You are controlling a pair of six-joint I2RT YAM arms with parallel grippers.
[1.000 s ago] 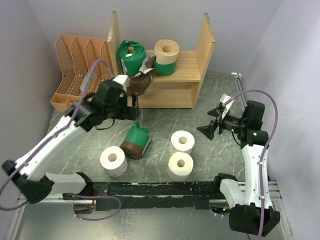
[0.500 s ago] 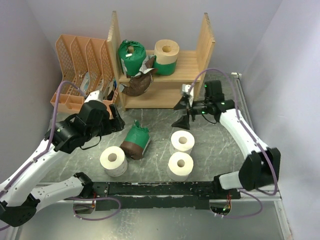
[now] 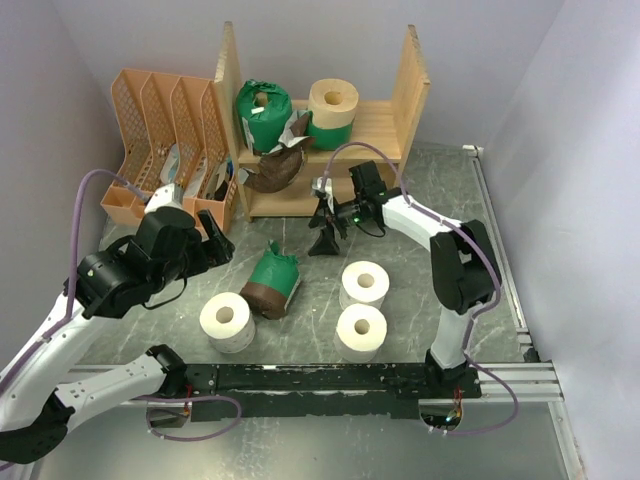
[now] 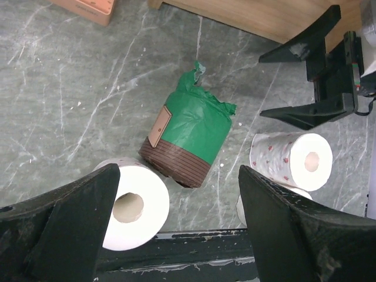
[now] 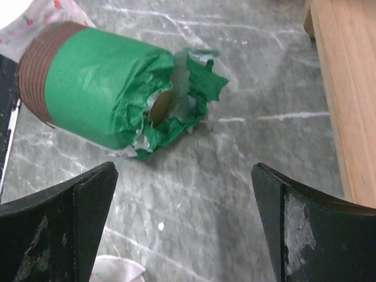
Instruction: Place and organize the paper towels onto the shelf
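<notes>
My right gripper is to go down next, back and left in the top view, onto the green-and-brown roll's torn wrapper corner (image 3: pixel 295 264) (image 5: pixel 141 145) facing the paired white rolls, because loose wrapping sticks out there.
The wooden shelf (image 3: pixel 375 130) stands at the back with a green-wrapped roll (image 3: pixel 262 112) and a cream roll (image 3: pixel 333 100) on its upper board, and torn brown wrapping hanging over the left of that board's front edge. On the table lie a green-and-brown wrapped roll (image 3: pixel 272 281) (image 4: pixel 191 138) (image 5: pixel 100 88) and three white rolls (image 3: pixel 227 320) (image 3: pixel 364 283) (image 3: pixel 361 330). My left gripper (image 3: pixel 218 238) (image 4: pixel 179 170) hovers open to the left of the wrapped roll, above it. My right gripper (image 3: pixel 322 222) (image 5: pixel 183 170) hangs open between the shelf front and that roll's torn end.
An orange lattice file rack (image 3: pixel 165 120) stands left of the shelf, close to my left arm. The shelf's front edge (image 5: pixel 346 88) lies just beyond my right gripper. A black rail (image 3: pixel 330 378) runs along the near table edge.
My left arm has pulled back from the shelf toward the near left, leaving the torn brown wrapping hanging there. My right arm has swung from the right side across to the middle, in front of the shelf.
</notes>
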